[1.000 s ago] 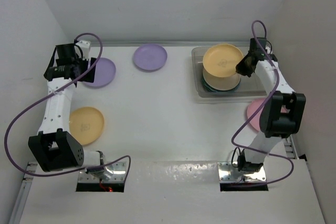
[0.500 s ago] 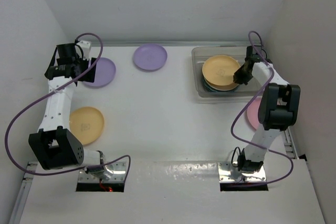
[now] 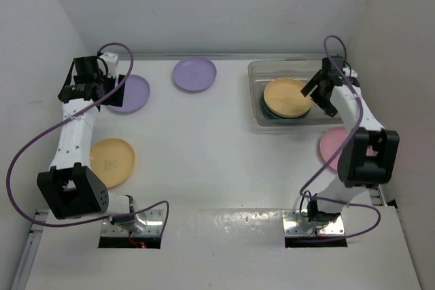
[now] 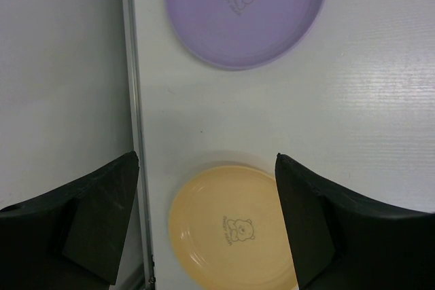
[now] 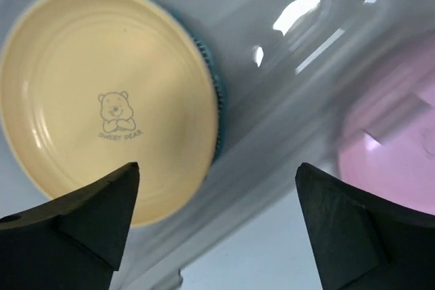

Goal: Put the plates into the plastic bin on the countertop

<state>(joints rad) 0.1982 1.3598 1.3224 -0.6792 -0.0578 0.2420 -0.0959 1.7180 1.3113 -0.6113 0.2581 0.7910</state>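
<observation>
The pink plate is outside the bin, so the robot's right gripper will move back with a turn to reach it, then go down to the pink plate's rim beside the white wall.
The clear plastic bin (image 3: 256, 71) stands at the back right of the countertop (image 3: 217, 154). In it a yellow-orange plate (image 3: 286, 96) lies on top of a dark teal plate (image 3: 266, 111). My right gripper (image 3: 318, 98) hovers open over that plate's right edge and holds nothing. The right wrist view shows the yellow-orange plate (image 5: 109, 93), the teal rim (image 5: 216, 100), the bin wall (image 5: 272, 134) and my right gripper (image 5: 217, 168). My left gripper (image 3: 107, 86) is open and empty, high above a lavender plate (image 3: 132, 93). Its wrist view shows my left gripper (image 4: 207, 161) framing another yellow-orange plate (image 4: 231, 229).
A second lavender plate (image 3: 194, 73) lies at the back centre. The other yellow-orange plate (image 3: 112, 162) lies at the left beside my left arm. A pink plate (image 3: 331, 146) lies just outside the bin behind my right arm. White walls close in both sides.
My right gripper lowered the yellow-orange plate onto the stack in the bin, opened and let it go. The left arm has not moved.
</observation>
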